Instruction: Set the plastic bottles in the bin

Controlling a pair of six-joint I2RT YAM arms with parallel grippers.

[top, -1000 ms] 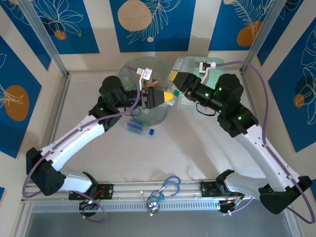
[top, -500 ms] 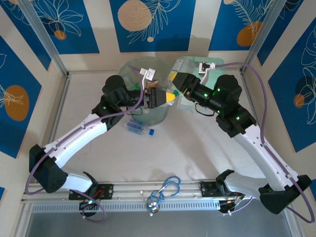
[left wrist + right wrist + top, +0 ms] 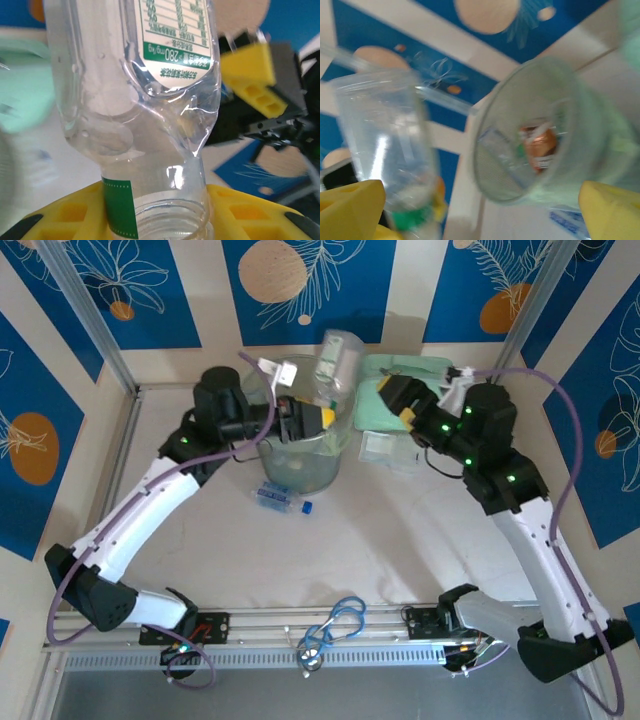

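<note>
My left gripper turns and moves down toward the bin's opening next and releases the bottle's neck there, since that opening lies below the gripper.
My left gripper [image 3: 318, 418] is shut on the neck of a clear, crumpled plastic bottle [image 3: 335, 360] with a green label. It holds the bottle [image 3: 135, 90] base-up above the far rim of the pale-green bin [image 3: 300, 468]; yellow pads clamp the neck on both sides at the left gripper [image 3: 160, 215]. My right gripper [image 3: 398, 400] is open and empty to the right of the bin, over the mint case. In the blurred right wrist view, the right gripper [image 3: 480, 210] faces the held bottle [image 3: 385, 145] and the bin [image 3: 495, 165], which has a brown-orange wrapper [image 3: 540, 145] inside. A blue-labelled bottle [image 3: 275, 498] lies on the table in front of the bin.
A flat mint-green zip case [image 3: 385, 410] and a clear packet [image 3: 385, 450] lie right of the bin. The lying bottle has a blue cap [image 3: 307, 507] on its neck. A blue cord loop [image 3: 340, 620] rests at the near rail. Walls close in at the back and sides.
The right gripper has pulled back to the right, away from the left one. The left gripper has swung back and up, and the clear bottle now stands high above the bin.
</note>
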